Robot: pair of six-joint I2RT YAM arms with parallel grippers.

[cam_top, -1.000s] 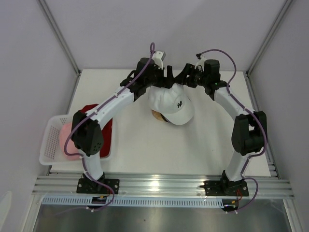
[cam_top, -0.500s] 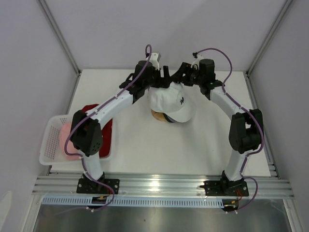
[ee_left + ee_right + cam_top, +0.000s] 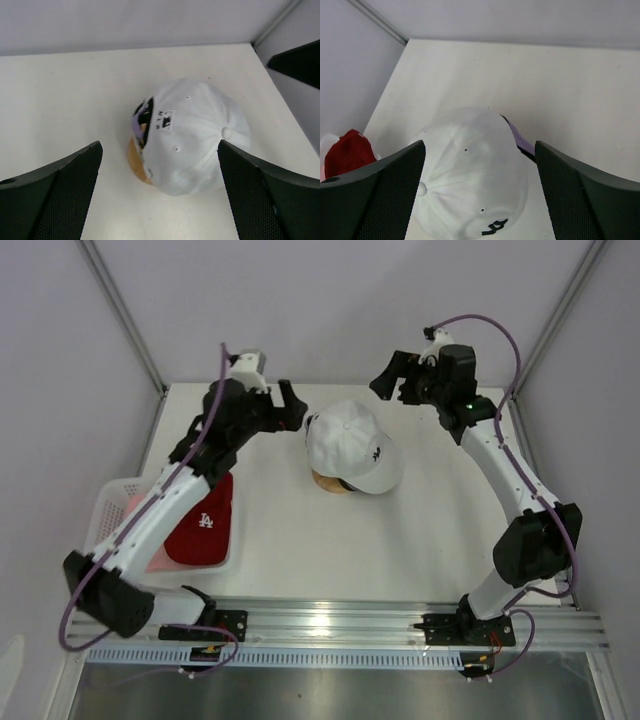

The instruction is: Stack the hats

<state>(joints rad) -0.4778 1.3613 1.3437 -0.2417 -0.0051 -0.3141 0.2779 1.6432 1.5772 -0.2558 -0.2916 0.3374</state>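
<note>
I need to move my left gripper away from the white hat next, back and down onto the red hat's far edge (image 3: 224,487). The basket (image 3: 100,530) still holds the red hat.
The white hat (image 3: 352,448) with a black logo sits over a lavender hat (image 3: 137,120) on the round wooden stand (image 3: 330,481); only a lavender edge shows under it. A red hat (image 3: 205,522) lies in the white basket (image 3: 100,530) at the left, with a bit of a pink hat (image 3: 133,506) beside it. My left gripper (image 3: 291,409) hangs open just left of the white hat, touching nothing. My right gripper (image 3: 392,380) is open behind and to the right of it. In both wrist views the white hat (image 3: 195,145) (image 3: 470,180) lies below wide-apart fingers.
The basket hangs over the table's left edge. Frame posts stand at the back corners, and the back wall is close behind both grippers. Bare tabletop lies in front of the stand.
Both grippers have let go of the white hat, opened and drawn back, the left one leftwards, the right one up and to the right. The hat stays on the stand.
</note>
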